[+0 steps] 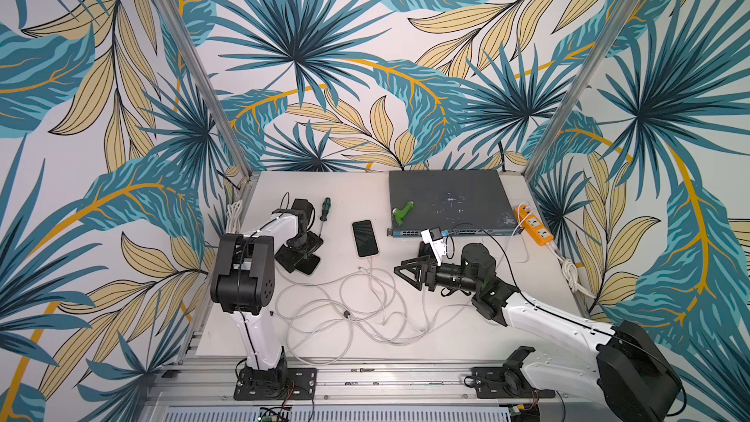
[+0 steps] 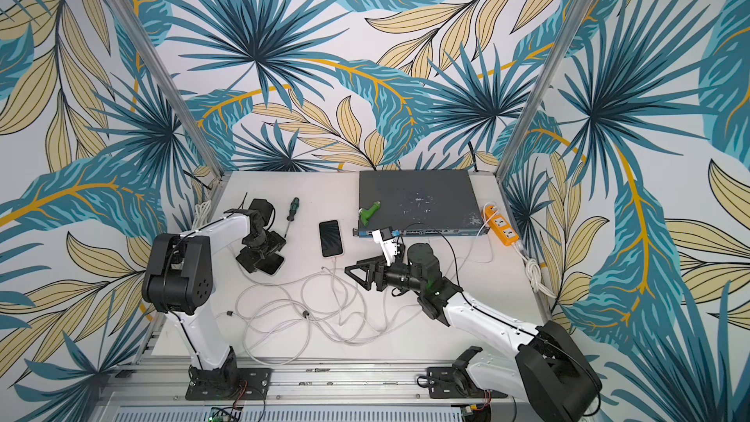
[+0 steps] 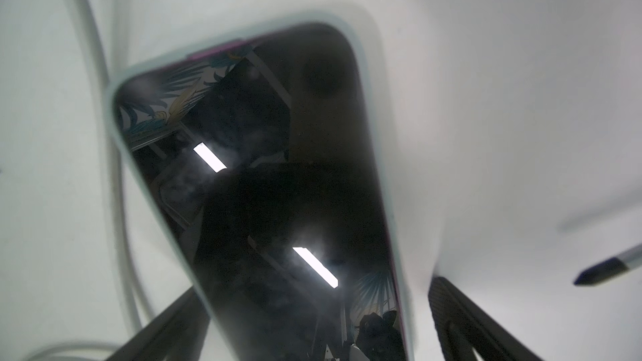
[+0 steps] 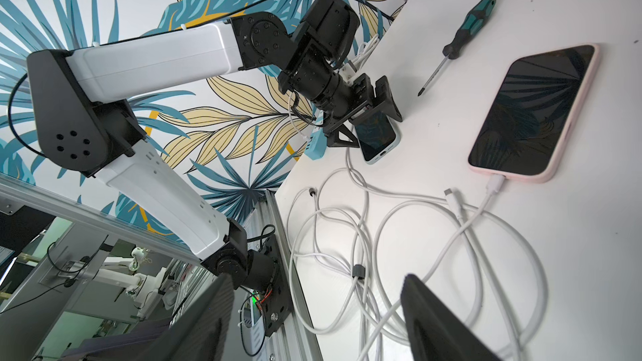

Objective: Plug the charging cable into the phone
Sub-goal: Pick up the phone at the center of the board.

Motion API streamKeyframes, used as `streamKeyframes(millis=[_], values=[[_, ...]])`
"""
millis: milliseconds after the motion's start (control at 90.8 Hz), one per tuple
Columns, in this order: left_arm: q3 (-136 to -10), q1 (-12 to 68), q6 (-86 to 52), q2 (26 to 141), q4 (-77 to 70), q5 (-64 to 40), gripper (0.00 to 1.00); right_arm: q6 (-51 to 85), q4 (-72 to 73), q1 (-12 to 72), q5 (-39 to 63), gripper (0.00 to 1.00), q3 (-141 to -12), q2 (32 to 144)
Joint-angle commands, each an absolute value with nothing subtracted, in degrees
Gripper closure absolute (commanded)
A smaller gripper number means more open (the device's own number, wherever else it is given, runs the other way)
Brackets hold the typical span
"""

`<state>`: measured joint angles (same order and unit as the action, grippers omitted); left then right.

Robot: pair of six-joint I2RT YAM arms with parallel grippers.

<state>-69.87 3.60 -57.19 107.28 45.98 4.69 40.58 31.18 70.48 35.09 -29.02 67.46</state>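
Observation:
I will keep my left gripper low next and close both open fingers onto the blue-cased phone's long edges, since it lies between them with a gap beside one.
A pink-cased phone (image 1: 365, 238) (image 2: 330, 238) (image 4: 531, 112) lies screen up mid-table. A white charging cable (image 1: 370, 263) (image 4: 495, 184) sits plugged into its near end and runs into a tangle of white cables (image 1: 357, 306). A loose connector (image 4: 451, 197) lies beside that plug. My right gripper (image 1: 401, 274) (image 2: 351, 271) (image 4: 318, 283) hovers open and empty, just right of the plugged end. A second phone in a light blue case (image 3: 278, 168) (image 4: 378, 137) lies between the fingers of my open left gripper (image 1: 298, 259) (image 3: 312, 324); a gap shows beside one finger (image 3: 462, 321).
A green-handled screwdriver (image 1: 324, 213) (image 4: 462, 36) lies left of the pink phone. At the back right stands a grey network switch (image 1: 446, 200) with a green part (image 1: 403, 212) on it, and beside it an orange power strip (image 1: 533, 229). Cable loops reach the table's front edge.

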Motion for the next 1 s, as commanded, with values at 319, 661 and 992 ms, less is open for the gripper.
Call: streamKeyframes(millis=[319, 661, 992], values=[[-67.4, 2.57, -54.11, 107.21, 42.54, 4.55, 0.09, 40.79, 30.69, 70.4, 34.47, 0.21, -29.0, 68.04], [-70.9, 2.57, -50.8, 109.75, 46.57, 8.17, 0.25, 40.82, 31.28, 70.39, 33.41, 0.21, -29.41, 69.21], [-70.18, 2.56, -43.16, 98.62, 42.53, 3.88, 0.47, 40.63, 30.63, 70.4, 32.57, 0.21, -29.07, 69.24]])
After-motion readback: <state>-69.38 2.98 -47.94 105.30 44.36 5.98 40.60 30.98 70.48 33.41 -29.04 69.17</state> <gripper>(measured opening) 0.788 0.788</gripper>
